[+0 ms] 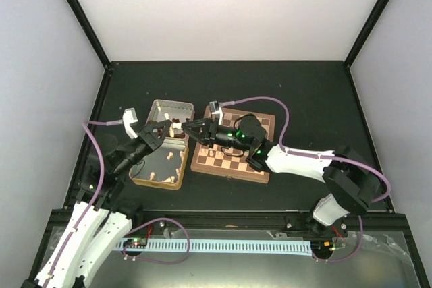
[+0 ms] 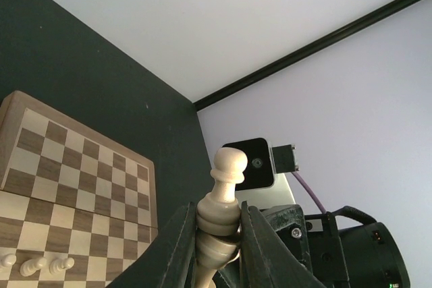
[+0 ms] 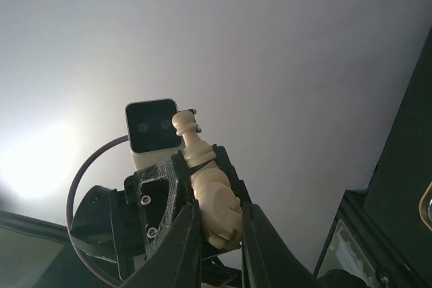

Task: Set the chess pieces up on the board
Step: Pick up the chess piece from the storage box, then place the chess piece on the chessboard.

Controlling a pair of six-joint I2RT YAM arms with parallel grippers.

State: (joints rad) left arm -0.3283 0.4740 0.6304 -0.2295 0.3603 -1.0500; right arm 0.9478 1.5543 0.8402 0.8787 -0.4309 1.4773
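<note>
The right gripper moves back, down, away from the tin next, tipping downward, onto the board's near row (image 1: 249,170), as clear squares there suit the cream piece.
My two grippers meet tip to tip above the tin. The left gripper (image 1: 171,129) is shut on cream chess pieces (image 1: 179,126). In the left wrist view its fingers (image 2: 217,234) pinch ringed bases, with a pawn-like head (image 2: 229,166) sticking out beyond them. It looks like two pieces joined base to base. In the right wrist view my right gripper (image 3: 219,234) is closed on the chunky carved cream part (image 3: 217,204). The pawn head (image 3: 185,129) shows beyond it. The right gripper (image 1: 189,128) sits over the tin's right edge.
Two metal tin halves (image 1: 165,108) lie left of the board; the nearer one (image 1: 145,179) holds loose cream pieces (image 1: 169,158). Some pieces stand on the board, with cream pawns (image 2: 34,264) along one row. Black frame posts and white walls ring the dark table.
</note>
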